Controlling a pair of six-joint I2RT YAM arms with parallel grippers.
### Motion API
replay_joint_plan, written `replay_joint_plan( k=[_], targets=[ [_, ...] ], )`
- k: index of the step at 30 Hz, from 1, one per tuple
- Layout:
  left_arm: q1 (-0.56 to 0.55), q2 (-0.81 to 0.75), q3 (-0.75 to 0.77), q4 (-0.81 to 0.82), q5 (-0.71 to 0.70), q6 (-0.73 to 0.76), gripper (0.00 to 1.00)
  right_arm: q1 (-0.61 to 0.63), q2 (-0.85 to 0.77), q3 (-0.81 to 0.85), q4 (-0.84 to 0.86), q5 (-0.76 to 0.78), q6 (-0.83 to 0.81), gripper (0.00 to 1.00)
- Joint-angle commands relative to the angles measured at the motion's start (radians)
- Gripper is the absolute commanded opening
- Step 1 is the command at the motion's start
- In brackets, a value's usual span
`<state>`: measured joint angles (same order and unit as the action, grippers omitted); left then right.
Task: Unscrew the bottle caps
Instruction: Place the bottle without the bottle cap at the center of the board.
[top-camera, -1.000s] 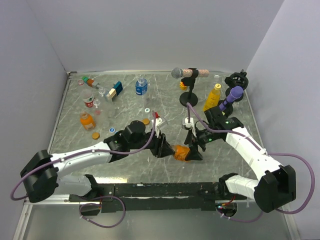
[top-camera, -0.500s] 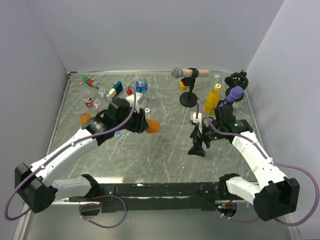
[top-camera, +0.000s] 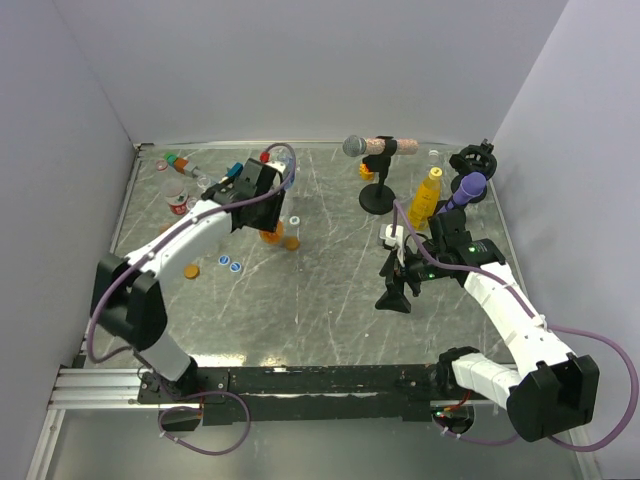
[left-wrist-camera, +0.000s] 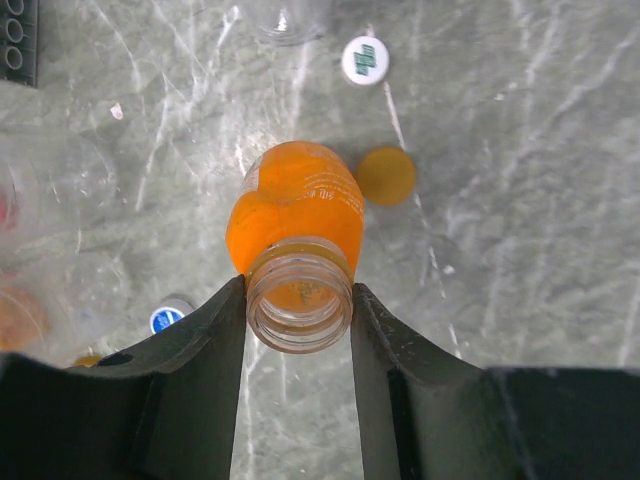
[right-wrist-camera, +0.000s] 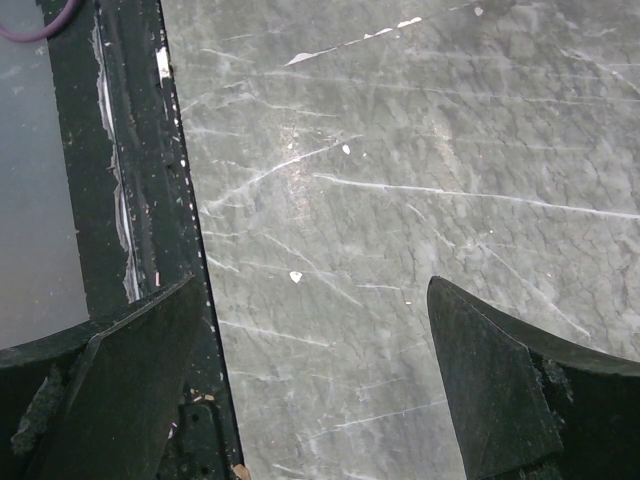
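Note:
The bottle comes down onto the table next in my left gripper, which then opens, since the bottle's neck is open and the orange cap (left-wrist-camera: 385, 175) lies beside it.
My left gripper (top-camera: 268, 226) is at the back left of the table, shut on the neck of a squat orange bottle (top-camera: 271, 237). In the left wrist view the fingers (left-wrist-camera: 215, 330) press both sides of the bottle's open, capless neck (left-wrist-camera: 298, 300), with the orange body (left-wrist-camera: 296, 208) below. An orange cap (left-wrist-camera: 385, 175) lies on the table just beside it, also in the top view (top-camera: 291, 242). My right gripper (top-camera: 393, 297) is open and empty at centre right, low over bare table (right-wrist-camera: 330, 250). A taller yellow bottle (top-camera: 426, 196) stands at the back right.
Loose caps lie around: a white one (left-wrist-camera: 364, 58), blue ones (top-camera: 229, 264), an orange one (top-camera: 190, 270). A red-labelled clear bottle (top-camera: 178, 206), blocks (top-camera: 176, 160) and other clear bottles crowd the back left. A microphone stand (top-camera: 377, 198) and purple microphone (top-camera: 466, 190) stand at the back right. The front rail (right-wrist-camera: 120, 200) is near my right gripper.
My left arm swung from the front centre to the back left, carrying the orange bottle. My right gripper let go of the bottle, drew back to the right, then stayed still.

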<state>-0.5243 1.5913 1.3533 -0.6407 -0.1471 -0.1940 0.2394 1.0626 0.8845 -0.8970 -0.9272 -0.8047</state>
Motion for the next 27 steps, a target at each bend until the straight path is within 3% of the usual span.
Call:
replay_joint_plan(
  k=[1, 14, 27],
  targets=[
    [0.026, 0.077, 0.119, -0.030, -0.011, 0.054, 0.22, -0.003, -0.015, 0.022, 0.026, -0.012, -0.002, 0.99],
    [0.056, 0.239, 0.218, -0.047, 0.024, 0.053, 0.36, -0.003, -0.010, 0.022, 0.023, -0.010, -0.005, 0.99],
    [0.060, 0.230, 0.225, -0.040, 0.018, 0.044, 0.72, -0.003, 0.002, 0.024, 0.021, -0.009, -0.008, 0.99]
  ],
)
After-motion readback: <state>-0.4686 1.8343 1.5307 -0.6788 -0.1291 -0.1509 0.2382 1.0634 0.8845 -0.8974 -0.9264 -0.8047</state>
